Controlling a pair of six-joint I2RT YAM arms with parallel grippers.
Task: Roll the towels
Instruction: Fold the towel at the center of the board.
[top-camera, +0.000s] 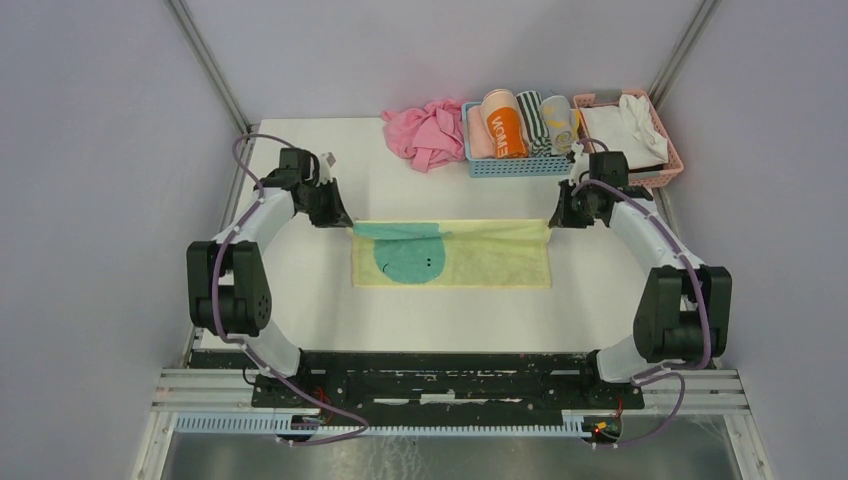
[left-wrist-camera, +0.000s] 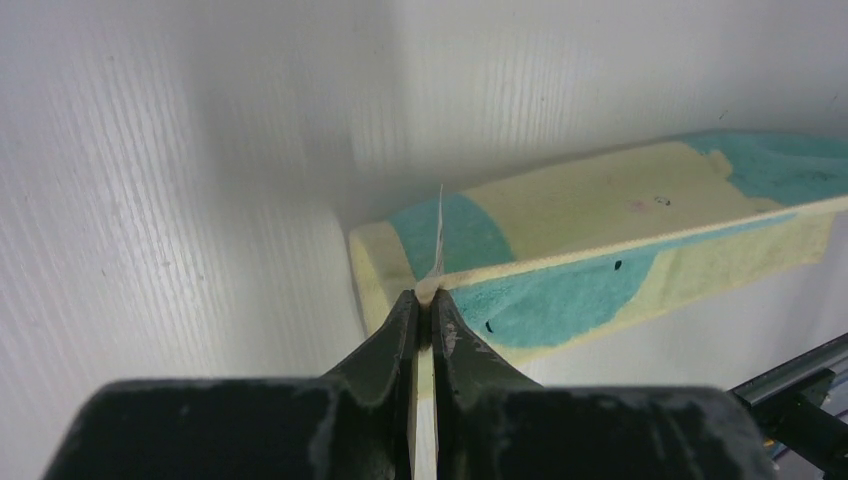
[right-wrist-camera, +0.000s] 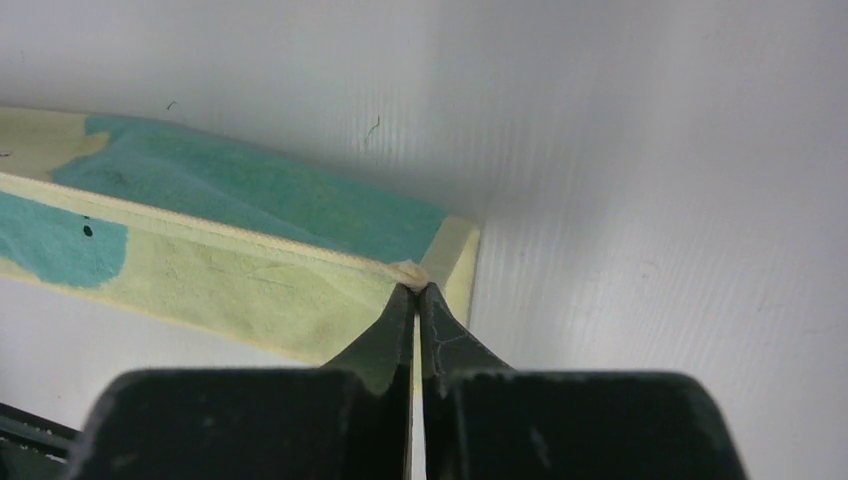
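The towel's corner in my left gripper goes back and down next, toward the towel's near edge (top-camera: 355, 285) (left-wrist-camera: 426, 390). The towel's held edge still hangs above the lower layer.
A pale yellow towel (top-camera: 470, 262) with a teal animal figure lies across the middle of the table, its far long edge lifted and folding over toward the near edge. My left gripper (top-camera: 345, 222) is shut on the towel's far left corner (left-wrist-camera: 428, 288). Over on the other side, my right gripper (top-camera: 556, 222) is shut on the far right corner (right-wrist-camera: 410, 272). Both wrist views show the held edge stretched taut between the grippers above the lower layer of the yellow towel (left-wrist-camera: 600, 290), (right-wrist-camera: 250, 285). Several rolled towels (top-camera: 540, 122) lie in the blue basket.
A blue basket (top-camera: 515, 166) stands at the back of the table. Beside it on the right is a pink basket (top-camera: 668, 150) with white cloth. A crumpled pink cloth (top-camera: 428, 132) lies left of the blue basket. Grey walls close in both sides.
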